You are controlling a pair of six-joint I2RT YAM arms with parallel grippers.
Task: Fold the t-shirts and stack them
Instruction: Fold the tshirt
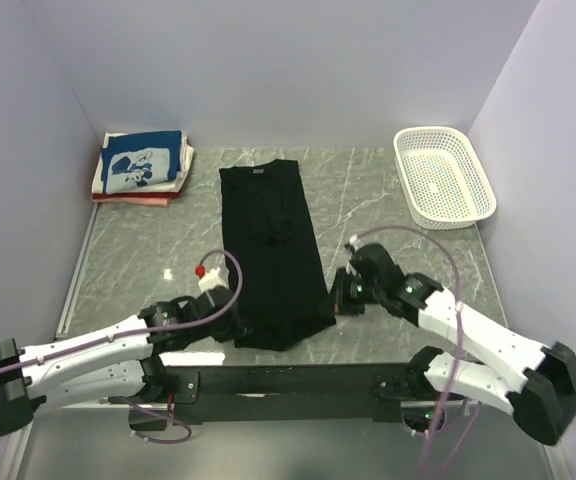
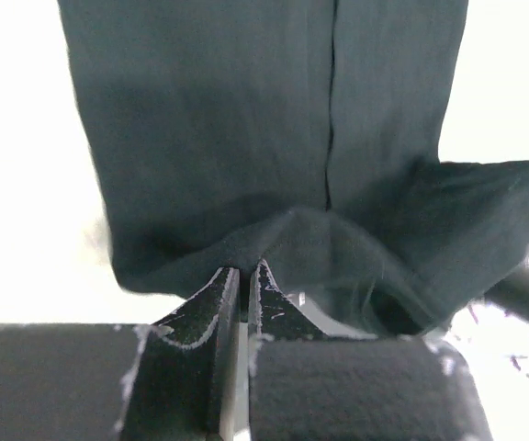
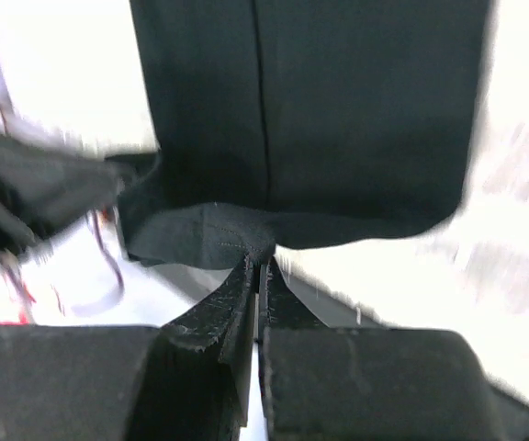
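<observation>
The left gripper will carry the t-shirt's hem corner outward over the black t-shirt to the t-shirt's middle and let go of it there, because the cloth still lies long.
The black t-shirt lies as a long narrow strip down the middle of the table, neck label at the far end. My left gripper is shut on its near left hem corner, seen in the left wrist view with cloth bunched at the tips. My right gripper is shut on the near right hem corner, seen in the right wrist view with the shirt beyond. A stack of folded shirts, blue-with-white-print on top, white and red below, sits at the far left.
A white perforated plastic basket stands at the far right by the wall. The marble-patterned table is boxed in by pale walls at left, back and right. A black rail runs along the near edge between the arm bases.
</observation>
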